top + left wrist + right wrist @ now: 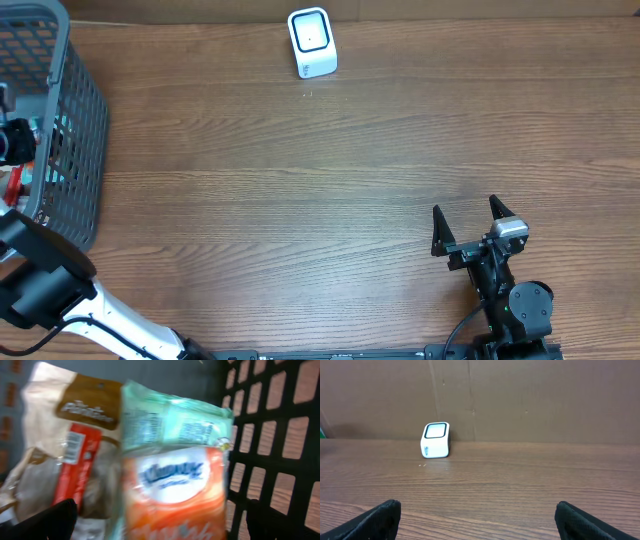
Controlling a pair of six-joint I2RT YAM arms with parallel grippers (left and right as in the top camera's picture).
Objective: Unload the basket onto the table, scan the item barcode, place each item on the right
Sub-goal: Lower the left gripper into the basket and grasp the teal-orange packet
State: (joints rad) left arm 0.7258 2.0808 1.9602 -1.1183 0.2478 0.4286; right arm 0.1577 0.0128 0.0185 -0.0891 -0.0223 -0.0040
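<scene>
My left gripper already has the orange and green Kleenex tissue pack (27, 173) (175, 480) lined up below its open fingers, so next it will move down over it and close on its sides.
An orange and green Kleenex tissue pack (175, 480) stands in the grey mesh basket (85, 110), blurred in the left wrist view. A beige bag with a red label (75, 455) leans beside it on the left. My left gripper (162, 522) is open down in the basket, both fingers above the tissue pack and apart from it. The white barcode scanner (312, 42) stands at the far edge of the table, window up. My right gripper (466, 222) hovers open and empty over the table at the near right, facing the scanner (436, 440).
The basket's dark mesh wall (280, 435) runs close along the right of my left gripper. My left arm (40, 280) reaches into the basket from the near left corner. A brown cardboard wall (520, 395) stands behind the scanner.
</scene>
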